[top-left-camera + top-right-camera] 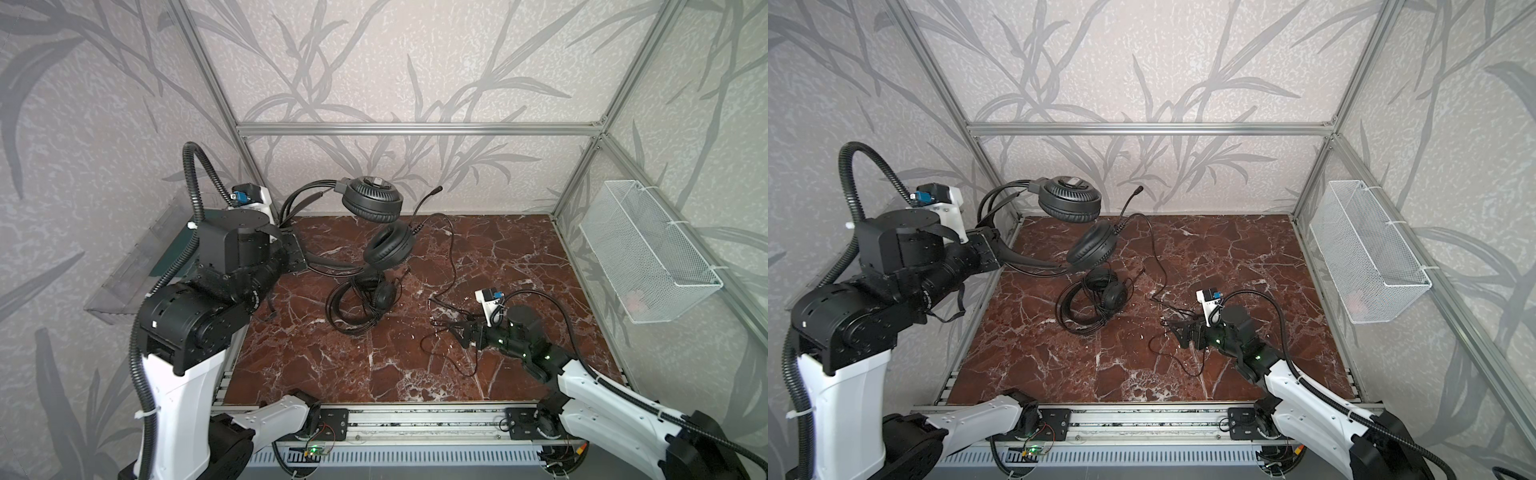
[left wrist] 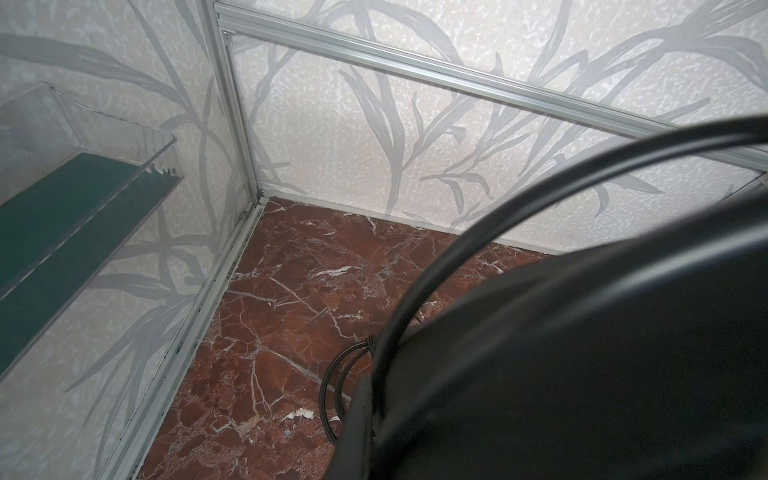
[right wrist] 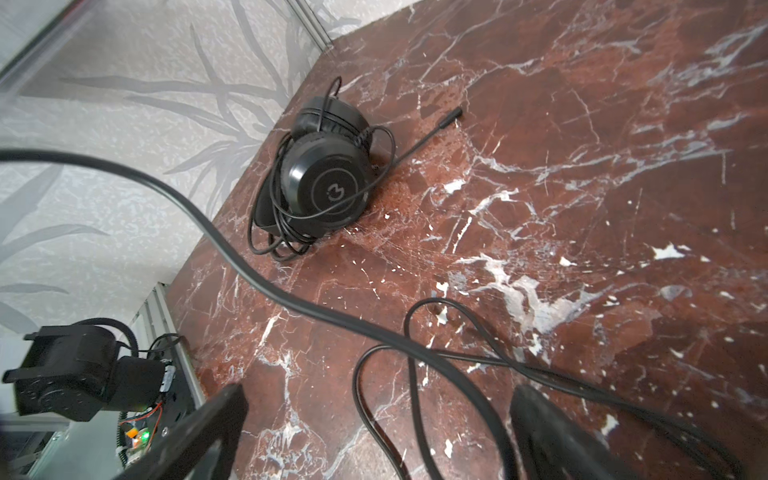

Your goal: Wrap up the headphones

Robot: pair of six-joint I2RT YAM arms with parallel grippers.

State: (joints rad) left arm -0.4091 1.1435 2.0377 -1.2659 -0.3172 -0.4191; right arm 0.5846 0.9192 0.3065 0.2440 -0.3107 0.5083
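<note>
My right gripper shifts slightly outward next and closes on the parts of the cable, since they lie between its open fingers but nearer the outward finger.
One pair of black headphones (image 1: 372, 200) (image 1: 1070, 202) hangs in the air at the back. My left gripper (image 1: 301, 255) (image 1: 992, 249) is shut on its headband (image 2: 582, 332), which blocks the lower right part of the left wrist view. Its thin cable (image 1: 453, 259) (image 3: 249, 266) trails down onto the marble table (image 1: 332, 365) and loops there. My right gripper (image 1: 457, 332) (image 1: 1177, 332) (image 3: 382, 424) is low over these loops, open, with cable strands lying between its fingers. A second pair of headphones (image 1: 368, 299) (image 3: 324, 183) lies mid-table with its cable coiled around it.
A white mesh basket (image 1: 648, 253) hangs on the right wall. A clear plastic shelf (image 1: 124, 266) (image 2: 83, 199) is fixed to the left wall. Aluminium frame rails (image 1: 415, 129) border the table. The lifted headset's microphone boom (image 1: 428, 197) sticks out toward the back wall.
</note>
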